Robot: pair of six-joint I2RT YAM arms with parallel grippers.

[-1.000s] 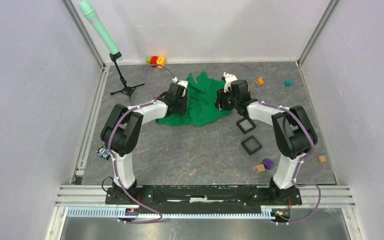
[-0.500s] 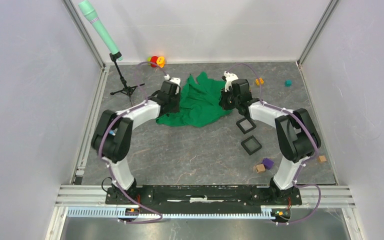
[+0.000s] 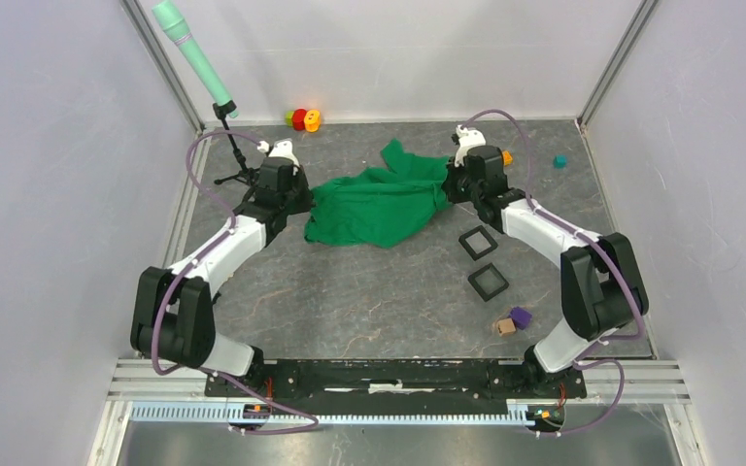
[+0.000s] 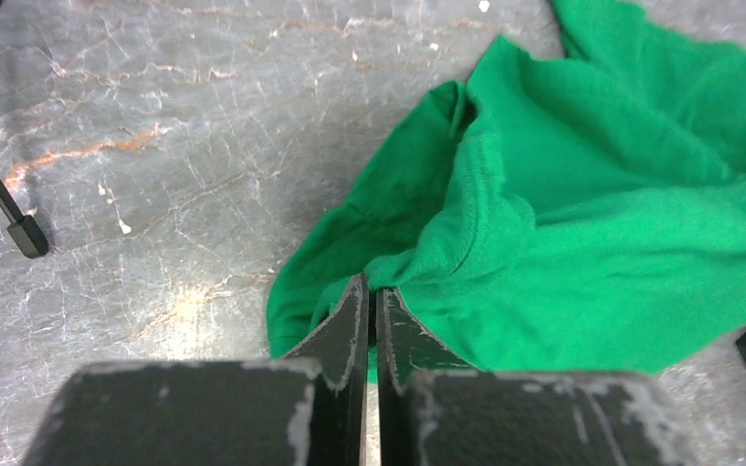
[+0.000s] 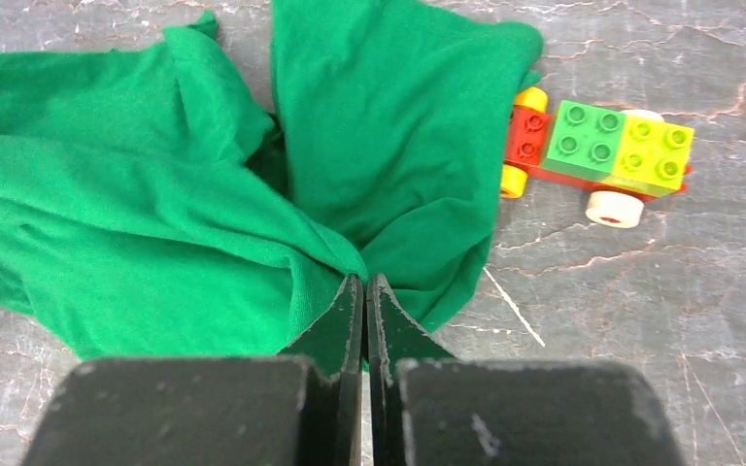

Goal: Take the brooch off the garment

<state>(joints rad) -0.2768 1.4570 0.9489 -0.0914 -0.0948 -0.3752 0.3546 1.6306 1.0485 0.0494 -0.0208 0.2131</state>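
My left gripper moves back and down next and lets go of the garment's edge on the bare table, since that open part lies below and back of it.
The green garment [image 3: 379,202] lies stretched between my two grippers at the back middle of the table. My left gripper [image 3: 301,201] is shut on its left edge; the left wrist view shows the pinched fold at the fingertips [image 4: 372,283] and the garment [image 4: 583,243] spreading right. My right gripper [image 3: 450,184] is shut on its right edge; the right wrist view shows the fabric [image 5: 155,214] bunched at the tips [image 5: 364,280]. The brooch is not visible in any view.
Two black square frames [image 3: 478,243] [image 3: 488,282] lie right of the garment. A toy brick car [image 5: 597,150] sits by the garment's right edge. A tripod stand [image 3: 243,165] is back left. Small cubes [image 3: 512,320] lie front right; a teal cube [image 3: 560,161] back right.
Both grippers moved outward, left one to the left and right one to the right and back, pulling the garment from a bunched heap into a wider stretched shape.
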